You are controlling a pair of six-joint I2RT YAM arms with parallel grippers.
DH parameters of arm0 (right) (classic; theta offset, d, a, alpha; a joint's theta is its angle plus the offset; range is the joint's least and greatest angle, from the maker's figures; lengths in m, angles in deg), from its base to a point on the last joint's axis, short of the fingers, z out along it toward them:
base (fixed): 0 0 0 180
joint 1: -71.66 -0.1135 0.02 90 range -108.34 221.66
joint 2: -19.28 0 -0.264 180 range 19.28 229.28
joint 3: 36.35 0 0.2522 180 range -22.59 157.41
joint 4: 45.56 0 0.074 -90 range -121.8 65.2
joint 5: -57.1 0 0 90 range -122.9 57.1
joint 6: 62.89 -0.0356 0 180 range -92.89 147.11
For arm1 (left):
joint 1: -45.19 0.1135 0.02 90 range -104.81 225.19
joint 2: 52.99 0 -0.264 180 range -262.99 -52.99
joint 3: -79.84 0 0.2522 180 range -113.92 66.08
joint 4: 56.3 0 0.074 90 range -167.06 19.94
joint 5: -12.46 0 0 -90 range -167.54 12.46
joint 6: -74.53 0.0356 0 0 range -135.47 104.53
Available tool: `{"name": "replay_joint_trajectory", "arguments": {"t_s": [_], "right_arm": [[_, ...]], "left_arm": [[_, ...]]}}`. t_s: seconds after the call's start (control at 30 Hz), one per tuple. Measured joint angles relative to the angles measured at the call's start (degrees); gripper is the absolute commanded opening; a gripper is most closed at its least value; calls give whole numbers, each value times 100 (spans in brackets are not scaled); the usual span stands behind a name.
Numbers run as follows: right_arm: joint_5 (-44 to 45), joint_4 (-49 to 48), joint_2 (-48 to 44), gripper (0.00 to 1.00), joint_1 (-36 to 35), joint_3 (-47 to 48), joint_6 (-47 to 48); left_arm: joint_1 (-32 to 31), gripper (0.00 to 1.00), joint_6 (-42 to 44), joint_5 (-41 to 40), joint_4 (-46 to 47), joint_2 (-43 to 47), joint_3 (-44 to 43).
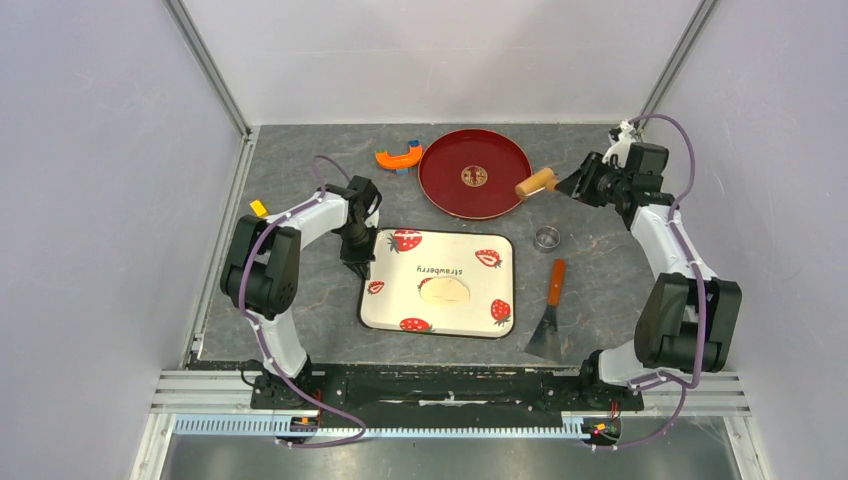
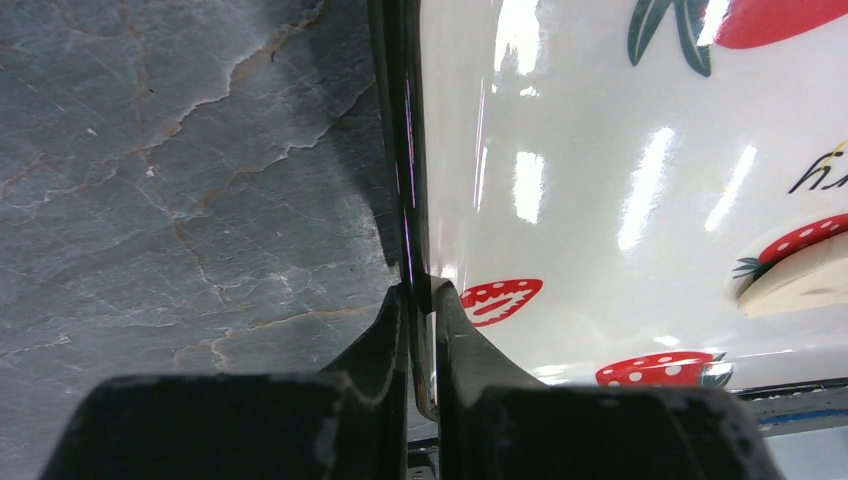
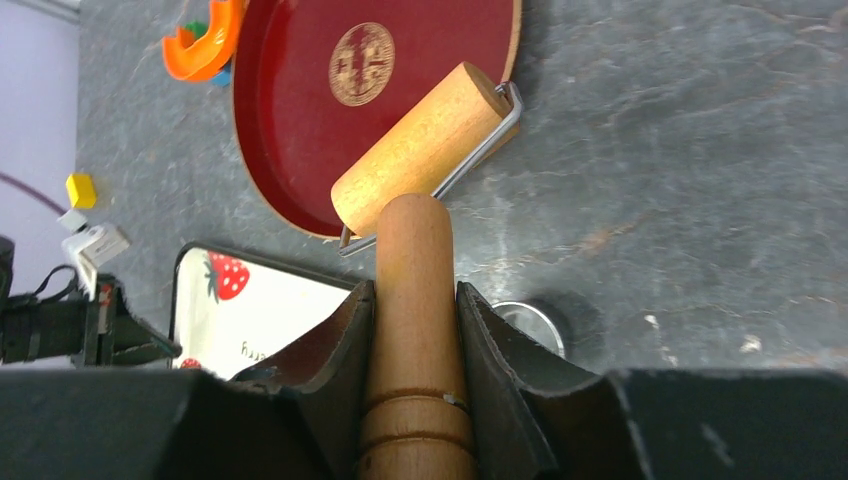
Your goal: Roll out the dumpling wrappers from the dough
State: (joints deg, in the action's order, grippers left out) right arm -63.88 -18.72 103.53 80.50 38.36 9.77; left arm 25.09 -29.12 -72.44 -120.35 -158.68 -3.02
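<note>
My right gripper needs to move away from the plate next and go down to the bare table beside the ring cutter, because the roller's cylinder (image 1: 536,183) sticks out over the red plate's rim.
A dumpling wrapper (image 1: 444,291), a pale flattened oval sheet, lies on the white strawberry tray (image 1: 470,320) at the table's middle; its edge shows in the left wrist view (image 2: 800,285). A separate lump of dough is out of view. My left gripper (image 1: 358,264) (image 2: 421,300) is shut on the tray's left rim (image 2: 408,180). At the back right, my right gripper (image 1: 566,184) (image 3: 414,300) is shut on the wooden roller's handle (image 3: 412,260). The roller's cylinder (image 1: 536,183) (image 3: 420,150) hangs over the red plate's right edge.
A round red plate (image 1: 474,172) (image 3: 300,120) sits behind the tray. A metal ring cutter (image 1: 546,238) (image 3: 535,322) and an orange-handled scraper (image 1: 551,310) lie right of the tray. An orange curved tool (image 1: 398,157) and a yellow block (image 1: 259,208) are at the back left.
</note>
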Motion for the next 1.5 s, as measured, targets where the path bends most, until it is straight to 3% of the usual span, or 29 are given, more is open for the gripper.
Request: {"name": "replay_joint_trajectory", "arguments": {"t_s": [0.23,0.47,0.8,1.0,1.5], "right_arm": [[179,48,221,0,494,13,42],[492,-42,455,6,638,-129,70],[540,-566,721,23,632,-789,131],[581,-734,575,39,632,-1003,136],[1311,-57,529,62,632,-1036,516]], "left_arm": [[4,2,-4,33,31,17,28],[11,2,-33,205,138,83,129],[-2,2,-42,498,254,118,221],[-2,2,-44,501,264,127,232],[15,2,-380,525,404,236,374]]}}
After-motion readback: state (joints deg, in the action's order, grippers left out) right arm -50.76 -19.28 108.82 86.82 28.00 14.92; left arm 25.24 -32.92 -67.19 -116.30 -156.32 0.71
